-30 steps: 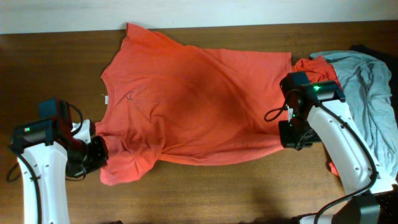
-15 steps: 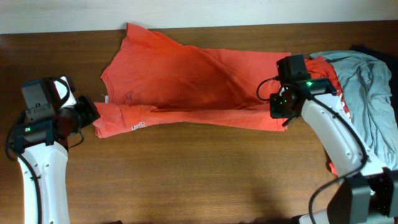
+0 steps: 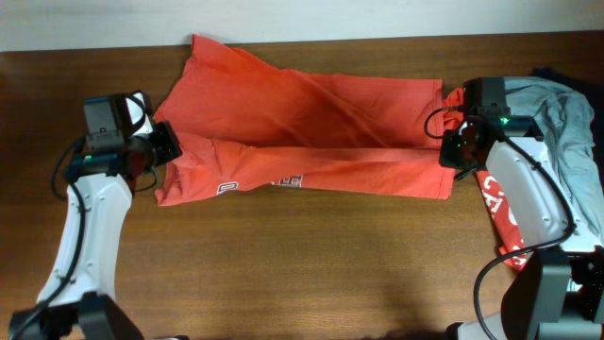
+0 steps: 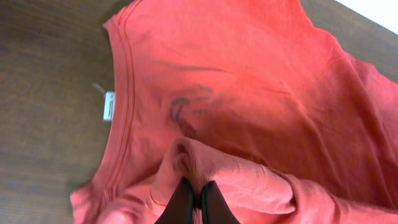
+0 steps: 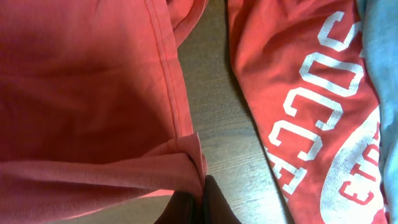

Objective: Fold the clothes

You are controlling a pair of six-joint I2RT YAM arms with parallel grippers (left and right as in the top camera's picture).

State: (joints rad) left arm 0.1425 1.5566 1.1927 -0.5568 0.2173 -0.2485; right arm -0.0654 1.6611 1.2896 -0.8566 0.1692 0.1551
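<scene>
The robot's right gripper should next go down and move slightly away from the robot's base, then lay the hem corner onto the shirt's lower layer (image 5: 191, 155).
An orange-red T-shirt (image 3: 302, 113) lies across the back of the table, its near edge folded up over itself so white lettering shows along the fold. My left gripper (image 3: 162, 146) is shut on the shirt's left edge near the collar, seen in the left wrist view (image 4: 194, 193) pinching a ridge of the T-shirt cloth (image 4: 249, 93). My right gripper (image 3: 451, 156) is shut on the shirt's right hem corner, also in the right wrist view (image 5: 198, 199), where the T-shirt (image 5: 81, 81) fills the left.
A pile of other clothes sits at the right: a grey-blue garment (image 3: 562, 123) and a red garment with white lettering (image 3: 500, 212), which also shows in the right wrist view (image 5: 298, 112). The wooden table (image 3: 302, 274) extends toward the front.
Both grippers have carried the shirt's near edge away from the front toward the back, folding it over the shirt. The fold now lies flatter and white lettering shows.
</scene>
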